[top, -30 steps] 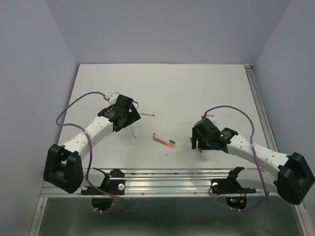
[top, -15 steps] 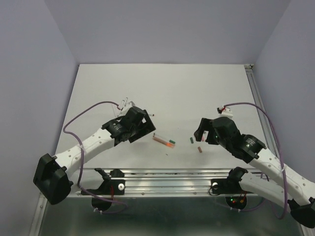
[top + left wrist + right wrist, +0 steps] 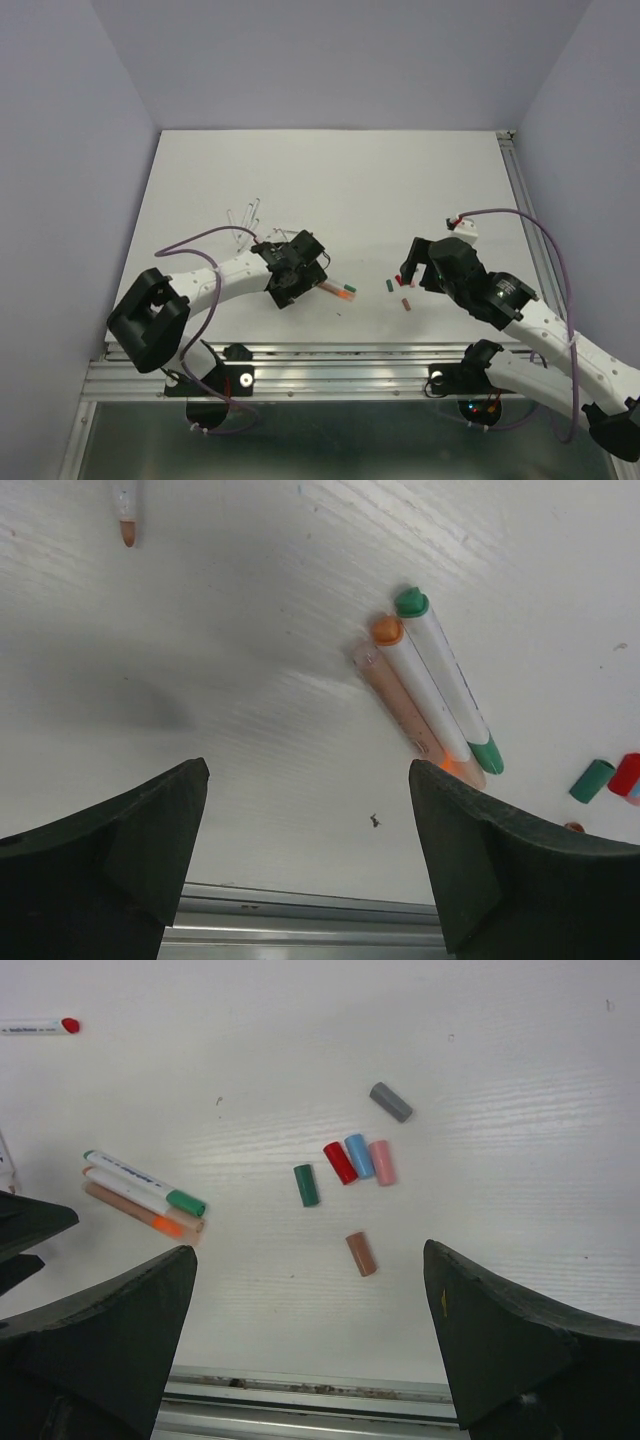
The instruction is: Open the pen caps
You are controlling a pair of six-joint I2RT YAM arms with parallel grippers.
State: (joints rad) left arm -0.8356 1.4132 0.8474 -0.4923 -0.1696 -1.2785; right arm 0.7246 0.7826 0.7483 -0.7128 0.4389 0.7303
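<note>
The near side of the brown pen body nearest the metal bar [image 3: 329, 290] [image 3: 397, 701] is clear, so the robot's left gripper will next move down and to the right in the top view onto that pen body.
Several loose pen caps lie in a cluster: grey [image 3: 390, 1101], red [image 3: 339, 1162], blue [image 3: 359, 1156], pink [image 3: 381, 1162], green [image 3: 306, 1184] and brown [image 3: 361, 1253]. Three capped pens [image 3: 440, 695] lie side by side, one with a green cap [image 3: 487, 755], one with an orange cap [image 3: 453, 768]. My left gripper [image 3: 308, 810] hovers open just left of these pens [image 3: 336, 289], holding nothing. My right gripper [image 3: 310, 1290] hangs open above the table near the brown cap, empty. In the top view the left gripper [image 3: 297, 280] and right gripper [image 3: 418, 270] flank the pens and caps [image 3: 400, 284].
An uncapped pen with a red tip [image 3: 40, 1026] lies further back, another with an orange tip [image 3: 125, 510] behind the left gripper. More uncapped barrels [image 3: 246, 214] lie at the back left. The metal rail [image 3: 340, 355] runs along the near table edge.
The left arm swung right and stopped beside the capped pens. The right gripper opened, lifted and drew back from the caps. A red cap now shows on the table there.
</note>
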